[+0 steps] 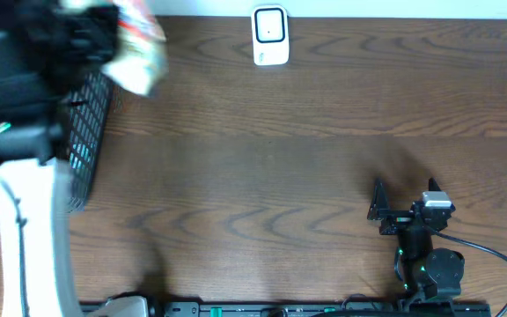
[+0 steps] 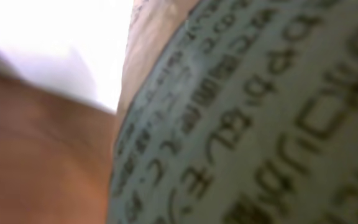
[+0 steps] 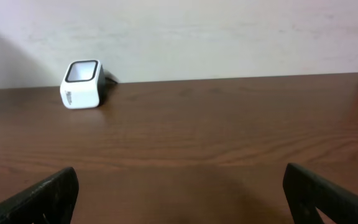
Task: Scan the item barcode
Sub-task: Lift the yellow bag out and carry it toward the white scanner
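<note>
The bare table before the scanner is below my left gripper, to its right in the overhead view. My left gripper should swing down there and let go of the item.
The item (image 1: 141, 51), a pale packet with red print, hangs blurred and close under the overhead camera at the top left. My left gripper (image 1: 113, 37) is shut on it, raised high above the table. The left wrist view is filled by the item's (image 2: 247, 118) pale green wrapper with dark printed characters; no barcode or fingers show there. The white barcode scanner (image 1: 270, 37) stands at the table's far edge, also the scanner (image 3: 81, 84) in the right wrist view. My right gripper (image 1: 379, 210) rests open near the front right, nothing between its fingers (image 3: 48, 193).
A grey mesh basket (image 1: 91, 132) stands at the left edge, partly hidden under my left arm. The brown wooden table (image 1: 262, 176) stretches between the arms and the scanner. A cable (image 1: 491, 255) runs from the right arm's base.
</note>
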### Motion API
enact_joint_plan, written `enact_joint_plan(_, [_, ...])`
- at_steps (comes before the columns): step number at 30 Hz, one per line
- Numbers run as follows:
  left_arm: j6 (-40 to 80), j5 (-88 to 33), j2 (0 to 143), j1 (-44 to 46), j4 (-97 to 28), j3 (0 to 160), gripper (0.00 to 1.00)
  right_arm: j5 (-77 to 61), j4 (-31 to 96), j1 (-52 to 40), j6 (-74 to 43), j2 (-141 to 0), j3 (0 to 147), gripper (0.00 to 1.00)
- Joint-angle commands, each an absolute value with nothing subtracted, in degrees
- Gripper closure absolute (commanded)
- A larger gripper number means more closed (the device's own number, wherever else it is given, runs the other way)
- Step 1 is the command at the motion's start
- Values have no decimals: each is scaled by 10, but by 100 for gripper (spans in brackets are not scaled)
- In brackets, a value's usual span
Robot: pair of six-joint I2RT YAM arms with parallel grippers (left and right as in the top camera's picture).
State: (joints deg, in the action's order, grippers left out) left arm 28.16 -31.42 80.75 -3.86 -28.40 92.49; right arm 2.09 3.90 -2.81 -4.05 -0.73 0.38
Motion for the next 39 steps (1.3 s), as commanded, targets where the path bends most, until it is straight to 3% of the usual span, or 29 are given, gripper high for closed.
enact_joint_plan(1, [290,-295,857,63,-289,929,93,20,41,-23,-36,-6,3,1])
enact_joint_plan(8, [290,-51,1000,206,-313,929,93,20,41,-23,-36,-6,3,1])
enact_joint_plan(15, [290,-61,1123,269,-295,929,92,20,41,-23,-36,-7,3,1])
enact_joint_plan(17, [290,-90,1130,281,-294,929,79,20,41,-23,-36,-6,3,1])
enact_joint_plan(18, [290,-101,1129,288,-293,929,17,20,41,-23,-36,-7,3,1])
enact_joint_plan(19, [289,-100,1126,292,-295,929,2,20,41,-23,-36,-7,3,1])
enact_joint_plan(27, [281,-101,1057,292,-355,929,2,20,41,-23,-36,-6,3,1])
enact_joint_plan(39, [288,-130,971,320,-612,929,2,20,41,-23,-36,-6,3,1])
